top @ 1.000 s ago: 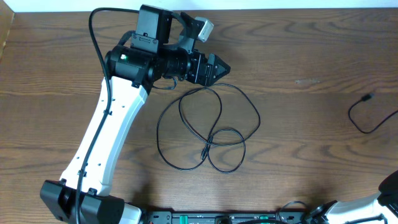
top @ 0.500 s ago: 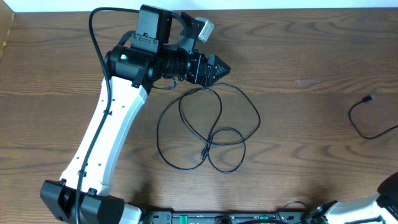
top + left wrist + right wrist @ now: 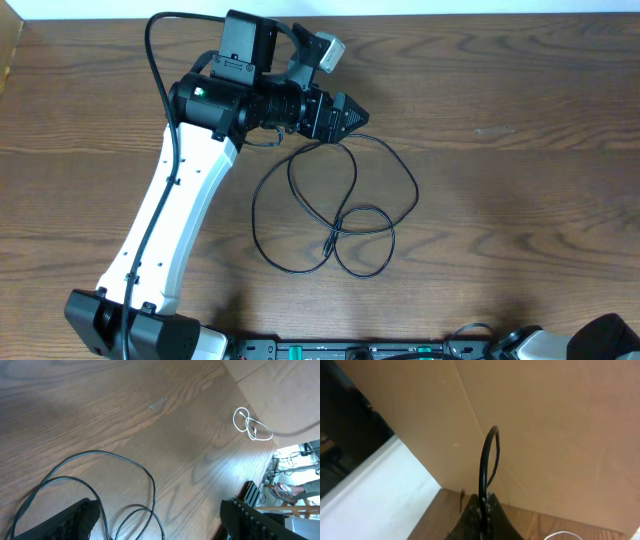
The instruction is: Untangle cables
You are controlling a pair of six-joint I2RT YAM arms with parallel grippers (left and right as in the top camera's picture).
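Note:
The right gripper tilts down next and lowers the black cable onto bare wood near the white-grey cable [image 3: 590, 225] below. It then releases the black cable there, clear of the loops.
A thin black cable [image 3: 335, 205] lies in overlapping loops mid-table, with a small plug end [image 3: 328, 243]. My left gripper [image 3: 352, 113] hovers open just above the loops' top edge. In the left wrist view its fingers [image 3: 65, 521] stand wide apart, with cable loops [image 3: 131, 462] on the wood between them. A white-grey cable [image 3: 251, 424] is coiled far off near the table's edge. My right gripper [image 3: 485, 499] is shut on a black cable [image 3: 486, 457] that arcs up from its tips. That gripper is outside the overhead view.
A brown cardboard wall [image 3: 550, 415] fills the right wrist view, with a white surface [image 3: 375, 490] at its left. Part of the right arm [image 3: 605, 335] shows at the bottom right corner of the overhead view. The wooden table [image 3: 500, 150] spreads right of the loops.
The black cable end that lay at the table's right edge has slid out of the overhead view. The right arm has dropped lower in the corner. The left gripper has barely shifted.

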